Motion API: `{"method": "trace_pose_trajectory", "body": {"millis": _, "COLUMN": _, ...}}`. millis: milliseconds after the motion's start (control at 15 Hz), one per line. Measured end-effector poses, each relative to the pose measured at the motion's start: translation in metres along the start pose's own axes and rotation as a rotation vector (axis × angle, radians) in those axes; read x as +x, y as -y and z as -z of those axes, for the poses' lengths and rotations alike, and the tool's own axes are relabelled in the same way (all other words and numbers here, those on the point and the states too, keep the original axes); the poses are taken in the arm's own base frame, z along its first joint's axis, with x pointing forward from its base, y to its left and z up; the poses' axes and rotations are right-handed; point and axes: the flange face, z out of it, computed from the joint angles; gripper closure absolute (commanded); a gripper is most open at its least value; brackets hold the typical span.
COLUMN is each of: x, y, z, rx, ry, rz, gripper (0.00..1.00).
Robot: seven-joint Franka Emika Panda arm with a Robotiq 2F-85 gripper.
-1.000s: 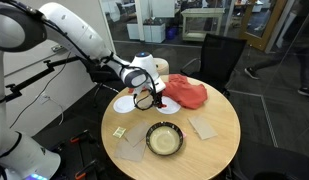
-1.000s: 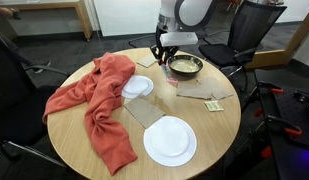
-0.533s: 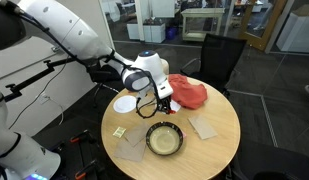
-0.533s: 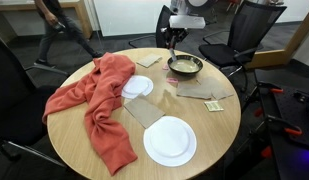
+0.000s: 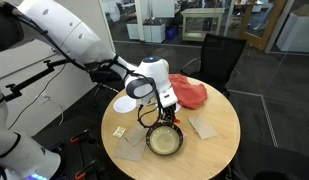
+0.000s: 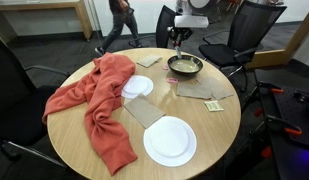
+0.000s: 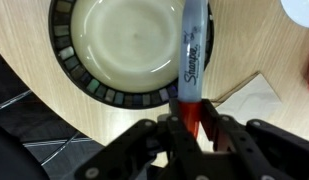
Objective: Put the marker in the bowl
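My gripper goes down and toward the left in the wrist view next, over the pale inside, because the marker point(image 7: 190, 55) hangs over the bowl's rim.
My gripper point(image 7: 184, 128) is shut on a Sharpie marker point(image 7: 190, 55) with a grey barrel and red end, which points away from the wrist camera. The marker hangs over the right rim of the bowl point(image 7: 79, 75), a dark-rimmed bowl with a pale inside, empty. In both exterior views the gripper point(image 5: 165, 113) point(image 6: 181, 40) is just above the bowl point(image 5: 164, 139) point(image 6: 185, 66) on the round wooden table.
On the table point(image 6: 224, 125) lie a red cloth point(image 6: 99, 100) point(image 5: 186, 93), two white plates point(image 6: 170, 140) point(image 6: 136, 87), and several tan paper pieces point(image 6: 204, 92) point(image 5: 205, 127). Office chairs point(image 5: 219, 60) stand round the table. A person point(image 6: 117, 18) walks in the background.
The gripper has moved with the marker from beside the red cloth and white plate across to over the bowl. A person in the background has walked across the room.
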Motion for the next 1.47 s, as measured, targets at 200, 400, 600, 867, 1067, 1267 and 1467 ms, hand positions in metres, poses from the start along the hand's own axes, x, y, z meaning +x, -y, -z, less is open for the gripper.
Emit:
{"method": "trace_pose_trajectory", "body": {"millis": 200, "x": 0.002, "y": -0.007, "z": -0.011, "rx": -0.022, "ry": -0.002, "rz": -0.013, "gripper": 0.94}}
{"method": "trace_pose_trajectory", "body": {"millis": 400, "x": 0.003, "y": -0.011, "z": -0.024, "rx": -0.045, "ry": -0.026, "rz": -0.048, "gripper": 0.94}}
{"method": "trace_pose_trajectory", "body": {"millis": 600, "x": 0.0, "y": -0.012, "z": -0.039, "rx": -0.08, "ry": -0.052, "rz": -0.083, "gripper": 0.94}}
{"method": "trace_pose_trajectory", "body": {"millis": 867, "x": -0.008, "y": -0.007, "z": -0.054, "rx": -0.112, "ry": -0.068, "rz": -0.101, "gripper": 0.49}}
{"method": "trace_pose_trajectory", "body": {"millis": 1067, "x": -0.012, "y": -0.003, "z": -0.061, "rx": -0.122, "ry": -0.072, "rz": -0.102, "gripper": 0.27}}
{"method": "trace_pose_trajectory", "body": {"millis": 1267, "x": -0.013, "y": 0.0, "z": -0.06, "rx": -0.12, "ry": -0.077, "rz": -0.11, "gripper": 0.05}}
{"method": "trace_pose_trajectory", "body": {"millis": 1467, "x": -0.011, "y": 0.002, "z": -0.058, "rx": -0.115, "ry": -0.079, "rz": -0.109, "gripper": 0.0}}
